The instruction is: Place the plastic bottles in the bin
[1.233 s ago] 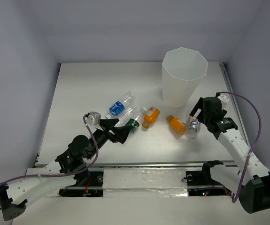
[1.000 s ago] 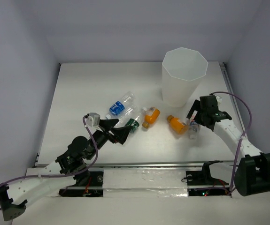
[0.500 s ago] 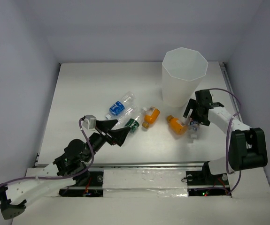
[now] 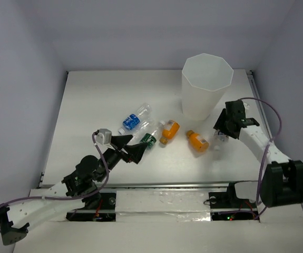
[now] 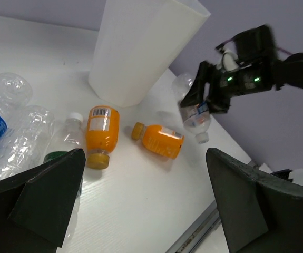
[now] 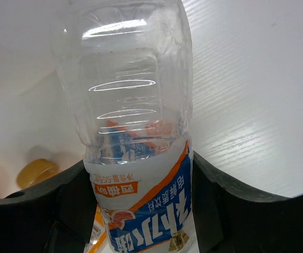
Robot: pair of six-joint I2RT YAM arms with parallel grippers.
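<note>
My right gripper rises and carries the clear bottle outward over the bin's opening next to release it, since the bottle hangs low beside the bin's tall side.
My right gripper stands just right of the bin, shut on a clear bottle with a white and blue label. Its jaws press both sides of the label. In the left wrist view that bottle hangs cap down just above the table. Two orange bottles lie at the table's middle. A blue-labelled bottle, a clear one and a green-labelled one lie to their left. My left gripper hovers open beside the green-labelled bottle, holding nothing.
The tall translucent bin stands at the back right, open at the top. The table's metal front rail runs along the near edge. Walls close in on both sides.
My right gripper has shut on the clear labelled bottle and drawn it slightly right, away from the orange bottle. The left arm has hardly moved and stays open.
</note>
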